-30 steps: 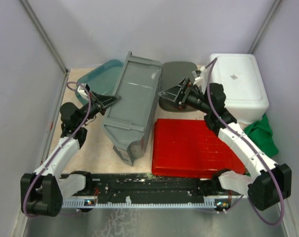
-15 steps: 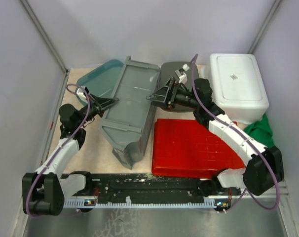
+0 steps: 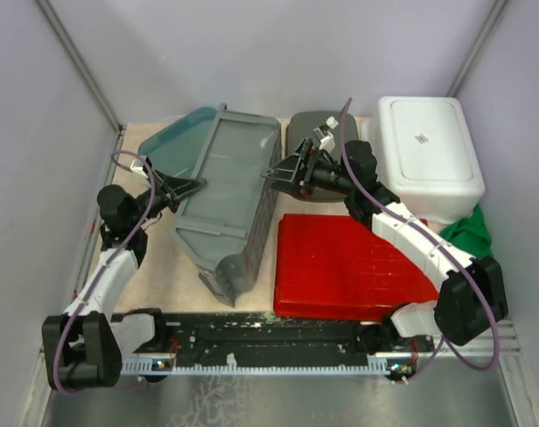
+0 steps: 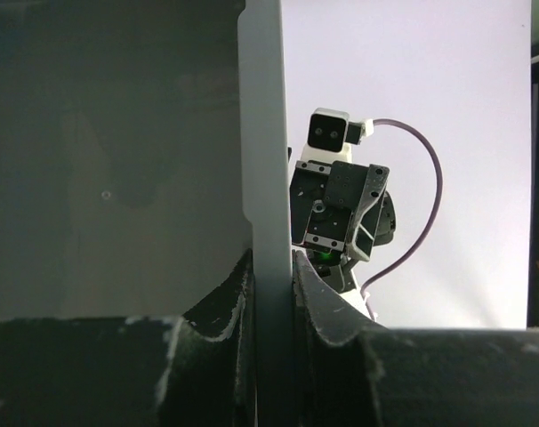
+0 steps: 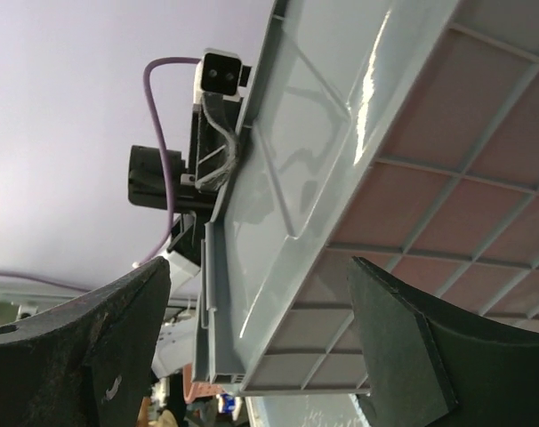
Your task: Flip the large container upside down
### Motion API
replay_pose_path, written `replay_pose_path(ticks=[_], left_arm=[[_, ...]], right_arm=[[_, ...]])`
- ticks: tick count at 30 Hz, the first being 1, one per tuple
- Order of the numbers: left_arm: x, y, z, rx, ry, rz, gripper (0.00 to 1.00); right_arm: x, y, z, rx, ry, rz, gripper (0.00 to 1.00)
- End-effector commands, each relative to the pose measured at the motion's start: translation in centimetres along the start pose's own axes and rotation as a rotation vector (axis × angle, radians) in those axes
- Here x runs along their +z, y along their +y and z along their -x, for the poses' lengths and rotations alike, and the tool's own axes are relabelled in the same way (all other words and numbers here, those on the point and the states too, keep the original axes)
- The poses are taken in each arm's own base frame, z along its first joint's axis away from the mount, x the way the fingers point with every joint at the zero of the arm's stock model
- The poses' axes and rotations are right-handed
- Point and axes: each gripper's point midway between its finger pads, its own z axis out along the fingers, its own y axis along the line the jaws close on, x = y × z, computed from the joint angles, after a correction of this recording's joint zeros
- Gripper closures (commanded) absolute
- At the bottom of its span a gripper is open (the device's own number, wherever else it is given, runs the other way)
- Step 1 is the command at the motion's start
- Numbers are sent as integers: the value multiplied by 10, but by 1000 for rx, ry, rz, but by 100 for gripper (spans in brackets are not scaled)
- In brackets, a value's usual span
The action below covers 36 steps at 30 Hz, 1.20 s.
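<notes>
Because the container (image 3: 227, 200) stands on its side, I will draw my left gripper to the left in the top view, tipping the container's held rim downward, then release it.
The large grey container (image 3: 227, 200) stands tipped on its long side in the middle of the table, its open side facing left and its ribbed bottom facing right. My left gripper (image 3: 189, 185) is shut on the container's left rim; in the left wrist view both pads press the thin grey rim (image 4: 268, 178) at my gripper (image 4: 271, 294). My right gripper (image 3: 275, 173) is open at the container's upper right edge. In the right wrist view its fingers (image 5: 261, 329) spread wide on either side of the container's wall and ribbed bottom (image 5: 341, 178), not clamping it.
A teal tub (image 3: 173, 142) lies behind the container at the left. A dark grey tub (image 3: 321, 129) is behind my right gripper. A white lidded box (image 3: 430, 156) stands at the back right, a red lid (image 3: 349, 267) lies front right, and a green cloth (image 3: 472, 245) lies by the right wall.
The grey container has tipped further to the left, held by my left gripper. My left arm has drawn left. My right gripper has moved left along with the container's upper edge.
</notes>
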Motion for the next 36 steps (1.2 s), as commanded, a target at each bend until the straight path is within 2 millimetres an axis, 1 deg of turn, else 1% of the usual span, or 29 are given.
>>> replay_pose_path(ticks=[1,4,7,11,14,18,24,29,36], left_arm=[[-9,-6,3,163,26,3,100],[-11,5,4,162,68,28,100],[-13,13,3,156,103,46,100],[-13,25,4,157,110,89,100],[-14,39,6,163,117,148,100],[-17,55,10,192,118,227,100],[-19,69,13,212,124,291,100],[-22,83,14,210,135,341,100],[-32,105,22,264,128,479,100]], right_arm=[[0,23,11,-53,-54,35,19],[4,19,10,-36,-42,38,19],[13,18,11,-28,-29,37,19],[27,23,8,-23,-1,52,19],[31,35,6,-40,9,100,19],[31,52,3,-68,25,167,21],[33,75,-2,-100,56,232,22],[40,92,-10,-121,95,281,22],[48,116,-24,-149,146,345,24]])
